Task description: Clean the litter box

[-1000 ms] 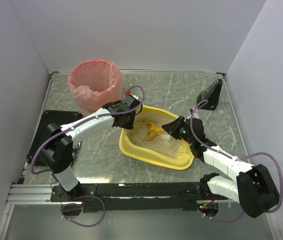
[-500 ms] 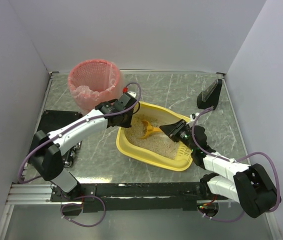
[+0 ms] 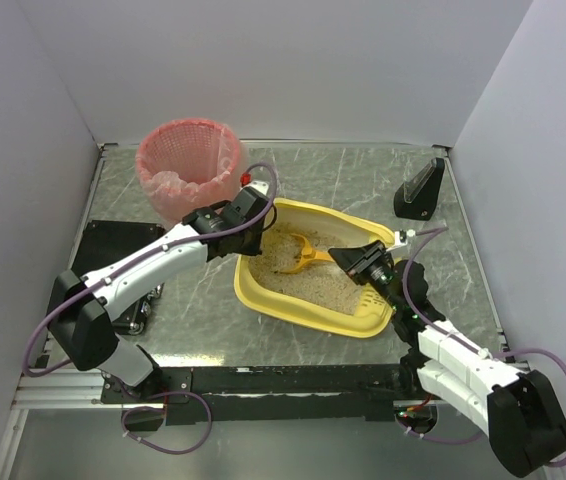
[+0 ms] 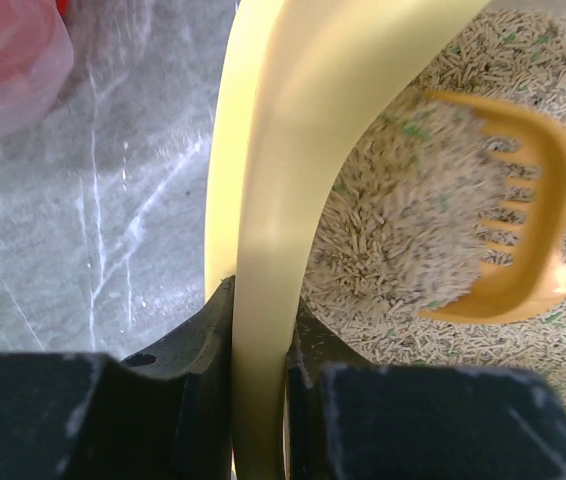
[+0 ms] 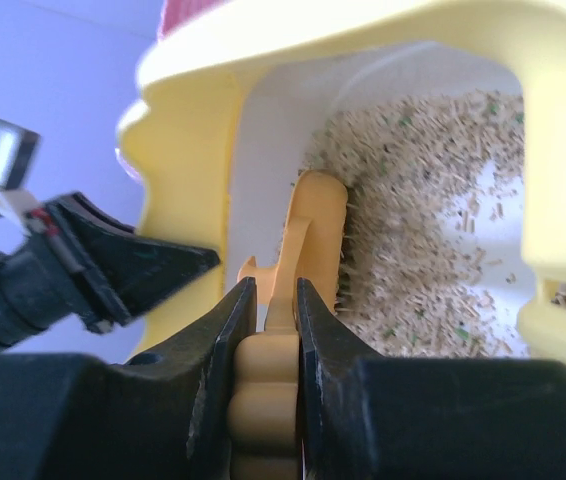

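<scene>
My left gripper should swing outward and turn along with the litter box's rim near the basket (image 3: 244, 267) (image 4: 265, 285), because the rim is between my fingers, and then let go of it.
The yellow litter box (image 3: 293, 312) lies mid-table, holding beige litter (image 3: 315, 285). My left gripper (image 3: 246, 243) is shut on its left rim; in the left wrist view the rim (image 4: 273, 200) runs between the jaws of the left gripper (image 4: 260, 330). My right gripper (image 3: 348, 259) is shut on the handle of the orange slotted scoop (image 3: 303, 256). The scoop (image 4: 518, 240) carries a heap of litter. In the right wrist view the right gripper (image 5: 269, 310) clamps the scoop (image 5: 313, 225) on edge over the litter.
A round basket with a pink liner (image 3: 189, 167) stands at the back left, just behind the left gripper. A black wedge-shaped holder (image 3: 419, 190) stands at the back right. A black mat (image 3: 93, 262) lies at the left edge.
My right arm has drawn back toward the near edge, and the scoop has shifted a little within the litter. My left arm has swung its elbow outward while still gripping the rim.
</scene>
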You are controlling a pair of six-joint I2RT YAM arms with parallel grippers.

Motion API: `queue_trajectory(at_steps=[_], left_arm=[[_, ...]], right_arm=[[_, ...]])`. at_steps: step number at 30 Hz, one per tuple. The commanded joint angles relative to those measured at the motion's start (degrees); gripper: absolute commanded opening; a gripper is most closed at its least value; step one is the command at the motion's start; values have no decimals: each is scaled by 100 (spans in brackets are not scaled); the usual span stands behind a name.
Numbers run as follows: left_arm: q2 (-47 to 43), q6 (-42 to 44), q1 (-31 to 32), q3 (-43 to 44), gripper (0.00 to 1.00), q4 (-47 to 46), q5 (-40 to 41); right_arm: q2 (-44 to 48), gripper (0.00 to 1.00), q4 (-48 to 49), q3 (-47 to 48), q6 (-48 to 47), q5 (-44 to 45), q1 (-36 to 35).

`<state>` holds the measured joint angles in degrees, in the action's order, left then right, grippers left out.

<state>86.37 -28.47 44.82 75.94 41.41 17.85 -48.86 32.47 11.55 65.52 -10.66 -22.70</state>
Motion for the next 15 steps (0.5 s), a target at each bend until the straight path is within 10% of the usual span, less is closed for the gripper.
queue_trajectory(at_steps=[1, 15], left_arm=[[-534, -713, -78, 88, 1, -925, -255], [-322, -660, -351, -439, 1, -1135, -546]], right_arm=[[298, 0, 251, 5, 198, -7, 161], [615, 0, 942, -364, 681, -744, 766]])
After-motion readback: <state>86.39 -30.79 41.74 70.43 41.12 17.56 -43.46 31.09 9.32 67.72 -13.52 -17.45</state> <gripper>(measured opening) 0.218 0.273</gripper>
